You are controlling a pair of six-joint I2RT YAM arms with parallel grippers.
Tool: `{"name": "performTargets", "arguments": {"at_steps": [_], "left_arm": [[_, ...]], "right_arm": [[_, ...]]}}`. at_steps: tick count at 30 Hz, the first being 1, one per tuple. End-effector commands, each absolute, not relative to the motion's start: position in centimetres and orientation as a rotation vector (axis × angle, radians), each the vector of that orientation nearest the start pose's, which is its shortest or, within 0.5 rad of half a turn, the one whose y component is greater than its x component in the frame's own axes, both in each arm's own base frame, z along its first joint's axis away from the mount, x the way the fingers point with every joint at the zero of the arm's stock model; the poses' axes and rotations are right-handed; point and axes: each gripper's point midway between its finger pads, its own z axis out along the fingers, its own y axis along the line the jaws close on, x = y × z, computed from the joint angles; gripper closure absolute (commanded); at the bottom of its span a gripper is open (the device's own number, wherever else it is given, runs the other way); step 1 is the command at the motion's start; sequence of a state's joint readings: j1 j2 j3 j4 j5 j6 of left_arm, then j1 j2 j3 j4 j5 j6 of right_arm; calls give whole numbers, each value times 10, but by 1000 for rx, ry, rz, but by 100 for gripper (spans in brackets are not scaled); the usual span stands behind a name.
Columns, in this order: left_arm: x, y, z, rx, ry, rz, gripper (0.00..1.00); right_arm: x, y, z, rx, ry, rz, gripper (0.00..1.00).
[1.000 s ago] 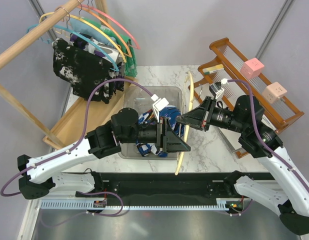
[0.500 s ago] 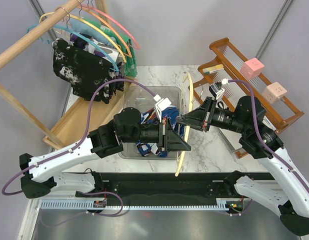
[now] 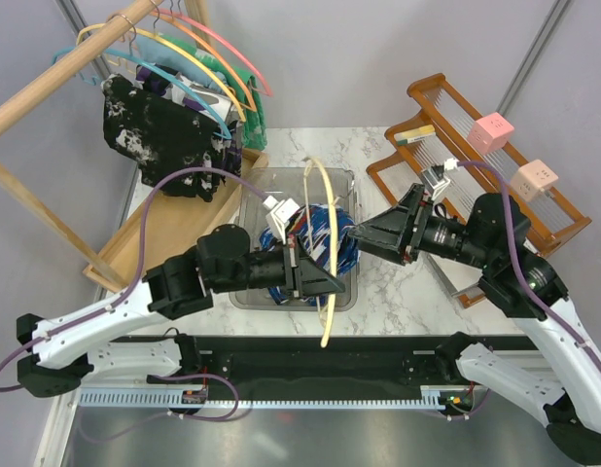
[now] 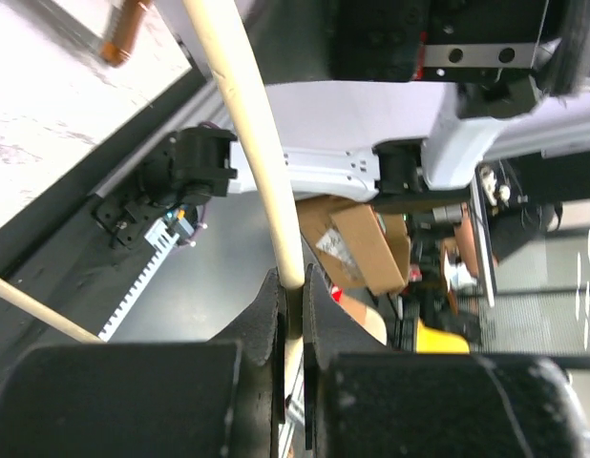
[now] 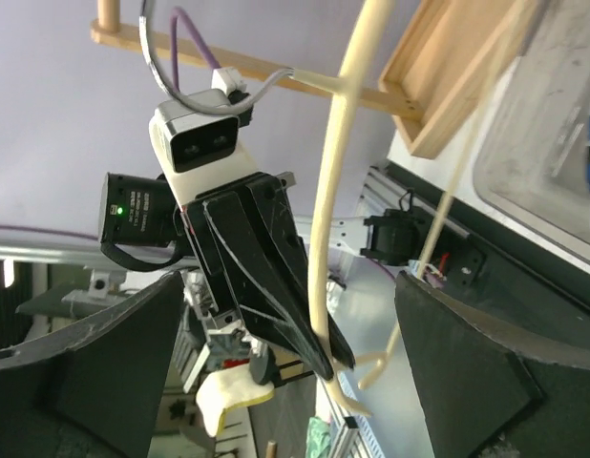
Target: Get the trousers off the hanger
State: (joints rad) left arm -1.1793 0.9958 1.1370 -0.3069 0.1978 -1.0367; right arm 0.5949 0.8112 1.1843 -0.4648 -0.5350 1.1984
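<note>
I will turn my left gripper outward next, swing it toward the wooden bar's bare part [image 3: 62, 70] and release the hanger there, as other hangers fill the bar's far end.
The cream hanger [image 3: 325, 209] stands on edge above the clear bin, arching from the bin's far side to the table's near edge. My left gripper [image 3: 332, 284] is shut on its lower part; in the left wrist view the jaws [image 4: 292, 282] pinch the pale bar [image 4: 245, 124]. The blue, white and red printed trousers [image 3: 310, 232] are bunched in the bin below the bare hanger. My right gripper [image 3: 352, 233] stands open just right of the hanger. Its wrist view shows the fingers [image 5: 287, 286] wide apart with the hanger [image 5: 331, 191] between them, untouched.
The clear plastic bin [image 3: 252, 199] sits mid-table. A wooden rail at back left carries coloured hangers and a black speckled garment [image 3: 164, 131]. A wooden tray [image 3: 150, 238] lies left of the bin. A wooden rack with pink cubes [image 3: 490, 131] stands at right.
My left gripper closed on the hanger and shifted it a little left, over the bin. My right gripper let go of the hanger and opened wide.
</note>
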Motion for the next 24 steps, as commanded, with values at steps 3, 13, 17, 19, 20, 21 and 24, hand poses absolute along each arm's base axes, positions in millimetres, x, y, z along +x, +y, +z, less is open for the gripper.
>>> {"name": "performTargets", "arguments": {"at_steps": [3,13,17,19,20,21,24], "left_arm": [[82,-314,390,131,1955,-1680,98],[82,-277,363,40,1981,-1594,98],[87,-242,360,-89,1946,-1560,98],[92,-233,351,-144,1945,-1522,98],[93,-229,348,-163,1943,-1518,98],[95,-220,344,-202,1932,-1503,98],[101,-201,328,-294,1939,-1443,98]], "right_arm": [[144,198,425,202,1992,1367,2],[140,191,417,215,2035,1316,2],[141,193,415,213,2048,1315,2],[142,194,414,205,2058,1314,2],[142,195,413,204,2062,1315,2],[143,196,413,204,2066,1315,2],[144,198,413,199,2073,1319,2]]}}
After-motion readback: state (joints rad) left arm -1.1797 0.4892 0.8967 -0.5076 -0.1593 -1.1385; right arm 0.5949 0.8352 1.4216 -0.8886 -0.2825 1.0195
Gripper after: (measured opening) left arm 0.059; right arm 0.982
